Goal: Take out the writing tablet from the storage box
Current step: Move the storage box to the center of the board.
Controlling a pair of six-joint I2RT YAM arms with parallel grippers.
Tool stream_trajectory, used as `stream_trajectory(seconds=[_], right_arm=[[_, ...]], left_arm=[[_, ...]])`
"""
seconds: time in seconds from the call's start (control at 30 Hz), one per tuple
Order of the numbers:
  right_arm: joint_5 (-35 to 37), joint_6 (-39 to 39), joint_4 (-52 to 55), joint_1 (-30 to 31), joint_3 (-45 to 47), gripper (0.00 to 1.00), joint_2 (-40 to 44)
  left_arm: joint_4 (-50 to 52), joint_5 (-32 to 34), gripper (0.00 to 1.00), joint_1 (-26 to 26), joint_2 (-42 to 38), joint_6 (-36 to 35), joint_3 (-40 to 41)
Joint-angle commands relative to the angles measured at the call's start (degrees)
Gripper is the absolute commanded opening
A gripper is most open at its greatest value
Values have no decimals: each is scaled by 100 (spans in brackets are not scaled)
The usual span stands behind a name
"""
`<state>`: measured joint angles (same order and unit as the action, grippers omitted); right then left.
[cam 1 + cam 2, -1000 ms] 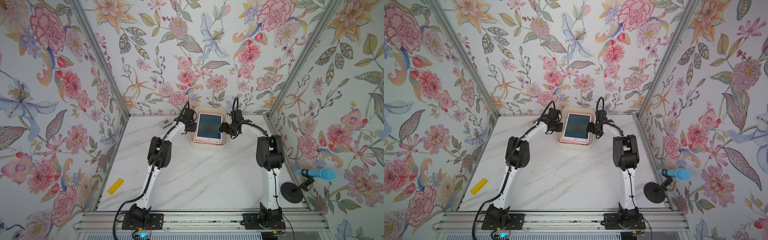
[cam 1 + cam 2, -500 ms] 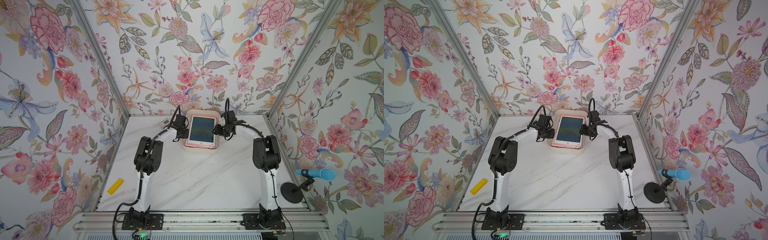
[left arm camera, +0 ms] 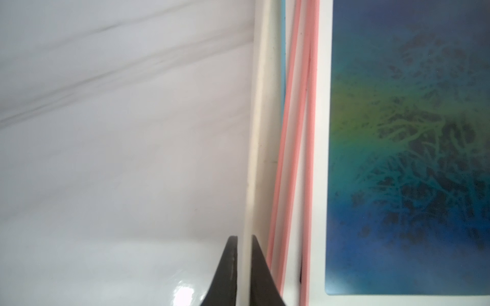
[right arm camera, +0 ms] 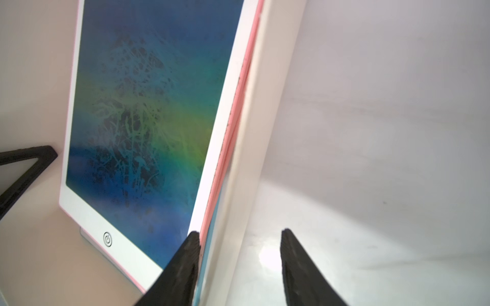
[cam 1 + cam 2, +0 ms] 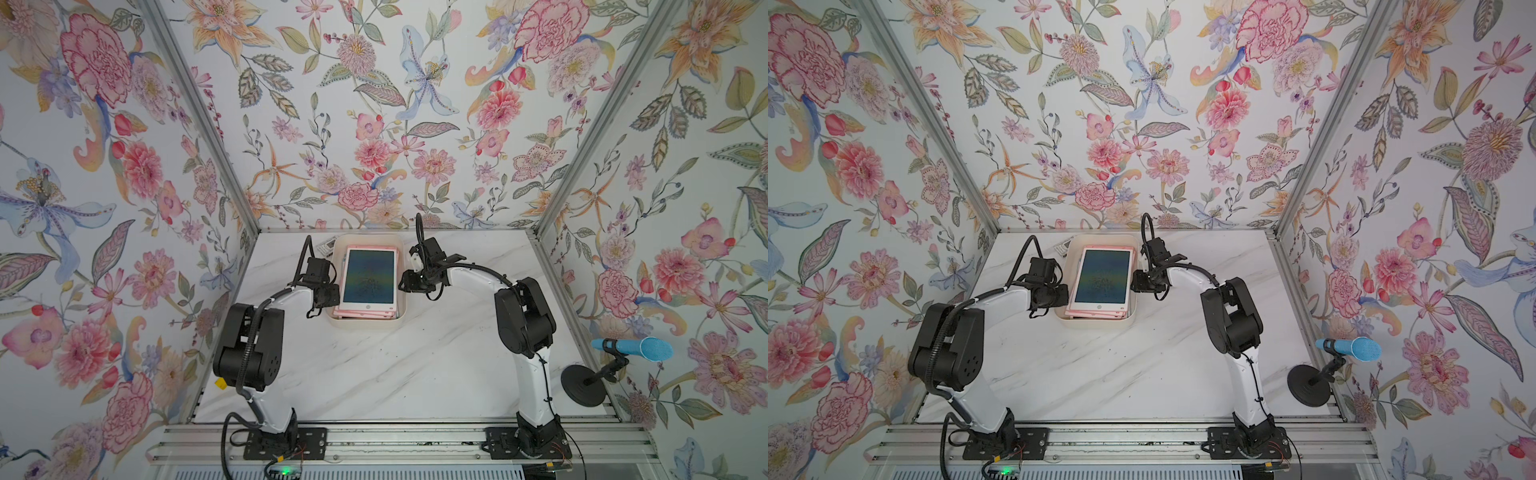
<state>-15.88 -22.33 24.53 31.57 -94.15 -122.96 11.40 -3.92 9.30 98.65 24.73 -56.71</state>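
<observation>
My left gripper drags the gripped side of the box across the clear marble table next and releases it there, since that table lies back toward the yellow piece.
The storage box (image 5: 365, 323) (image 5: 1096, 322) is a cream-white bin at the back middle of the marble table. It holds a stack of pink-edged tablets. The top writing tablet (image 5: 368, 276) (image 5: 1102, 276) (image 3: 408, 148) (image 4: 143, 114) has a white frame and a blue-green screen. My left gripper (image 3: 243, 236) (image 5: 335, 296) is shut on the box's left wall (image 3: 261, 132). At the right wall (image 4: 254, 148), my right gripper (image 4: 240, 231) (image 5: 405, 285) is open. One of its fingers lies against the tablets' edge, and its outer finger hangs over the table, apart from the wall.
A small grey-white card (image 5: 325, 248) lies behind the box's left corner. A blue microphone (image 5: 631, 348) on a black stand is at the right edge. A yellow piece (image 5: 220, 383) shows by the left arm. Floral walls close three sides.
The box with its tablets has slid left and toward the front, both arms moving with it. The left gripper closed on the wall. The right jaws narrowed.
</observation>
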Motion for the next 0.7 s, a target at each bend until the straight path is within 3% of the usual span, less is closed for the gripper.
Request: stream_trajectory(seconds=[0.0,0.27,0.4,0.53,0.67], right_arm=[[59,-169,65,124,29,50,286],[-103,-340,69,400,-266,55,170],[-188,-350,142,506,-602,55,-18],[-245,-330,371,707,-1193,56,-385],[-284,-281,550,815,-1720,57,-751]], left_arm=[[240,389,11,-282,-397,146,499],[65,641,7,-1067,-1684,575,1537],[138,895,10,-1261,-2040,828,1703],[-66,731,17,-1620,-2594,1118,2092],[2,919,16,-1794,-2969,1201,2250]])
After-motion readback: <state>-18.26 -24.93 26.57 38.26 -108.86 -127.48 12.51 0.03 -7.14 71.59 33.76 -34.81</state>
